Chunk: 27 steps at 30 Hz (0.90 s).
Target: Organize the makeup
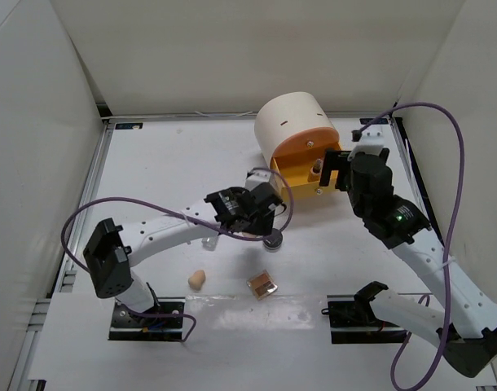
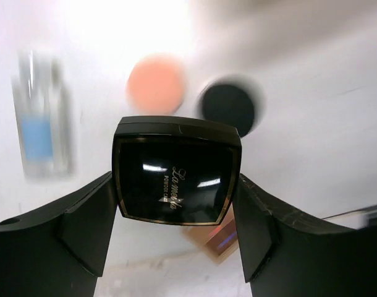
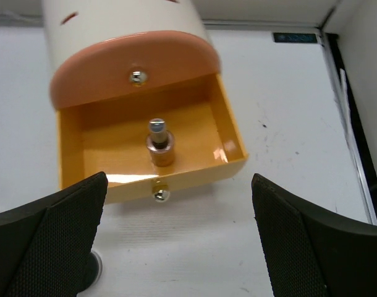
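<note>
The space beside the gold-collared bottle is empty. My left gripper needs to move outward and to the right in the top view next, over the drawer's bottom (image 1: 295, 173) there.
My left gripper (image 2: 176, 247) is shut on a black square compact (image 2: 176, 179) with gold lettering, one finger pressed on each side. It hangs above the table, left of the drawer, in the top view (image 1: 258, 213). Below it, blurred, lie a peach round puff (image 2: 156, 85), a round black compact (image 2: 228, 108), a clear little bottle (image 2: 43, 124) and a mirrored compact (image 2: 216, 240). My right gripper (image 3: 176, 247) is open in front of the orange drawer (image 3: 194, 176), which is pulled out. A small gold-collared bottle (image 3: 159, 143) stands inside it.
The cream cylinder box (image 1: 296, 124) stands at the back centre, its drawer (image 1: 301, 177) facing the arms. A beige egg sponge (image 1: 197, 279) and the mirrored compact (image 1: 262, 285) lie near the front. The round black compact (image 1: 272, 240) sits between them and the drawer.
</note>
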Tool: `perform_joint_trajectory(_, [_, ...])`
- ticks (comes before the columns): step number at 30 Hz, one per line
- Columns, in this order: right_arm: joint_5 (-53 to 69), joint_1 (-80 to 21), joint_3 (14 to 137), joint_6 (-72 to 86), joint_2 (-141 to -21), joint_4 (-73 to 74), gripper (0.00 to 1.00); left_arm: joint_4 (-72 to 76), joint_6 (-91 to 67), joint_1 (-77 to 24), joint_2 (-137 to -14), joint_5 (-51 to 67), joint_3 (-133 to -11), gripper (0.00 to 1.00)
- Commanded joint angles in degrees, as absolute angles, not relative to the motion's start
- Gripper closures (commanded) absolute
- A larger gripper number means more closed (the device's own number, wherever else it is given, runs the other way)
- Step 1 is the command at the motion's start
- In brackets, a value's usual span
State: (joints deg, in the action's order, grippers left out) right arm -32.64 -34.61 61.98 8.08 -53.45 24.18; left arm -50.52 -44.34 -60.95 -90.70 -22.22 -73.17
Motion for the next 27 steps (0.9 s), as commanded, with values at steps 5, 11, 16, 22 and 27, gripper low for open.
perform_joint_trajectory(5, [-52.03,-34.28,62.75,24.25,-51.68,33.39,0.01,-34.82,-21.28,-57.84,-97.01,-21.99,-93.66,0.58])
perform_joint_trajectory(11, [-52.38,-33.67,62.49,26.54,-50.80,36.29,0.01,-35.68,-16.18,-54.14,-111.08,-18.20,-112.13,0.57])
perform_joint_trajectory(16, [-52.73,-34.10,63.28,25.32,-51.68,36.56,0.01,-36.04,-15.12,-52.47,-119.17,-13.98,-121.63,0.56])
perform_joint_trajectory(22, [-54.14,-33.75,62.76,25.23,-50.98,36.21,0.01,-34.46,-14.77,-52.56,-123.40,-12.14,-125.33,0.53])
perform_joint_trajectory(27, [-54.49,-33.92,62.05,24.61,-50.97,35.51,0.01,-33.05,-14.77,-53.08,-124.80,-9.76,-125.59,0.41])
